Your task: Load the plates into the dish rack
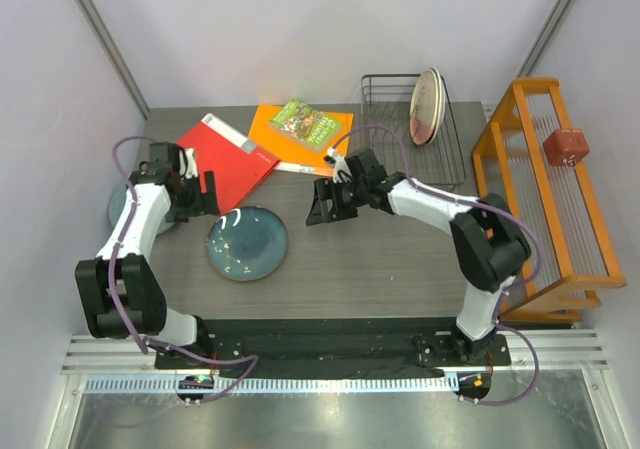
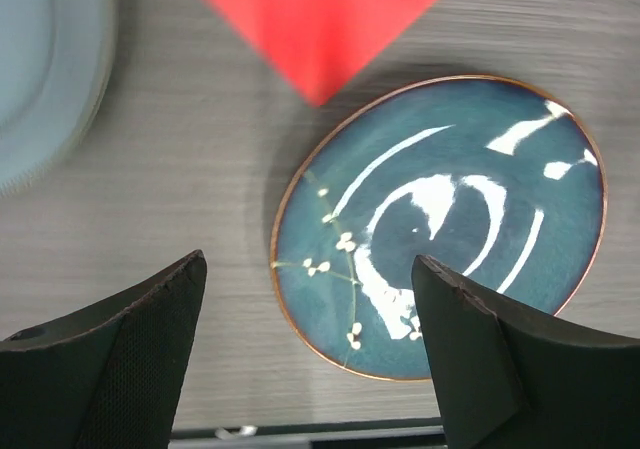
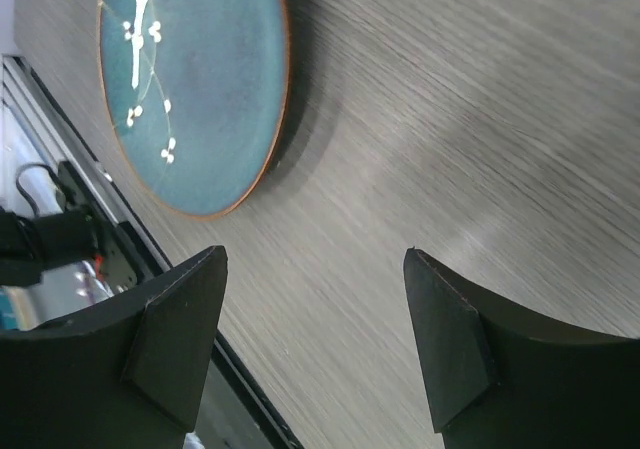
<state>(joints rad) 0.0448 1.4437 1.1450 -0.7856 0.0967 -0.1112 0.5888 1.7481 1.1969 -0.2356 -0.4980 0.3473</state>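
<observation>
My right gripper goes down and to its left in the top view next, around the teal plate's edge, since the teal plate's facing rim (image 1: 286, 239) (image 3: 272, 156) lies there.
A glossy dark teal plate (image 1: 247, 244) lies flat on the table; it also shows in the left wrist view (image 2: 440, 224) and the right wrist view (image 3: 195, 79). A grey-green plate (image 1: 118, 209) lies at the far left, partly under my left arm, and shows blurred in the left wrist view (image 2: 45, 69). Two plates (image 1: 428, 104) stand on edge in the black wire dish rack (image 1: 405, 164). My left gripper (image 1: 207, 191) (image 2: 310, 264) is open and empty, above the teal plate's left rim. My right gripper (image 1: 322, 207) (image 3: 315, 254) is open and empty, right of the teal plate.
A red book (image 1: 225, 159) lies behind the teal plate, an orange book (image 1: 270, 129) with a green one (image 1: 303, 124) on it beside it. An orange wooden rack (image 1: 545, 199) with a red block (image 1: 566, 146) stands at the right. The table's near edge rail (image 3: 120, 239) lies close.
</observation>
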